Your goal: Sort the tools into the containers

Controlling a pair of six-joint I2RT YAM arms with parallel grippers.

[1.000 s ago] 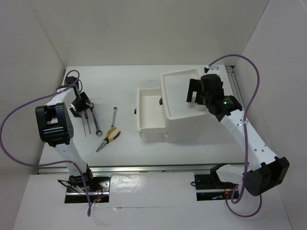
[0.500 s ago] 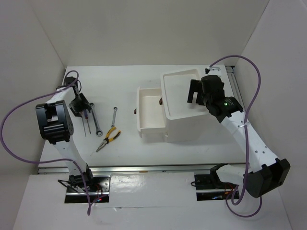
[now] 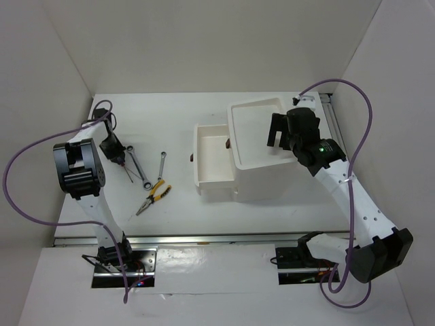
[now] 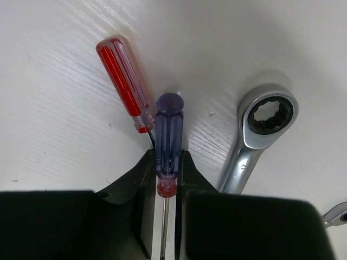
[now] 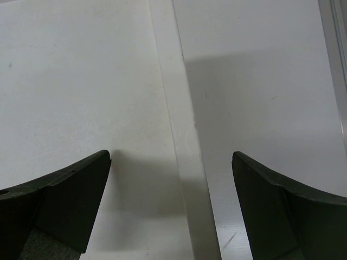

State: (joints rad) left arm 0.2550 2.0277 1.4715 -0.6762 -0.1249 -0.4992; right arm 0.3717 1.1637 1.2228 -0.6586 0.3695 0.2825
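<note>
The empty open drawer lies past the wrenches, to my left gripper's right in the top view, so next my left gripper should lift the blue-handled screwdriver across and release it inside.
In the left wrist view my left gripper (image 4: 165, 162) is shut on the lower end of a blue-handled screwdriver (image 4: 168, 127) lying on the table, both jaws pressed to the handle. A red-handled screwdriver (image 4: 123, 84) lies just to its left and a silver wrench (image 4: 260, 124) to its right. The top view shows this gripper (image 3: 114, 153) at the far left, with a second wrench (image 3: 162, 165) and yellow-black pliers (image 3: 153, 195) nearby. The white containers (image 3: 262, 178) stand mid-right, one drawer (image 3: 212, 180) pulled out. My right gripper (image 3: 277, 133) hangs open above the top tray (image 3: 239, 115).
The right wrist view looks down on the tray's white rim (image 5: 184, 157) between my wide-apart fingers (image 5: 70, 200). White walls close the table at back and sides. A metal rail (image 3: 204, 239) runs along the near edge.
My left gripper has closed on the blue screwdriver's handle. The screwdrivers and the nearest wrench have swung to a slant. The right arm has barely moved.
</note>
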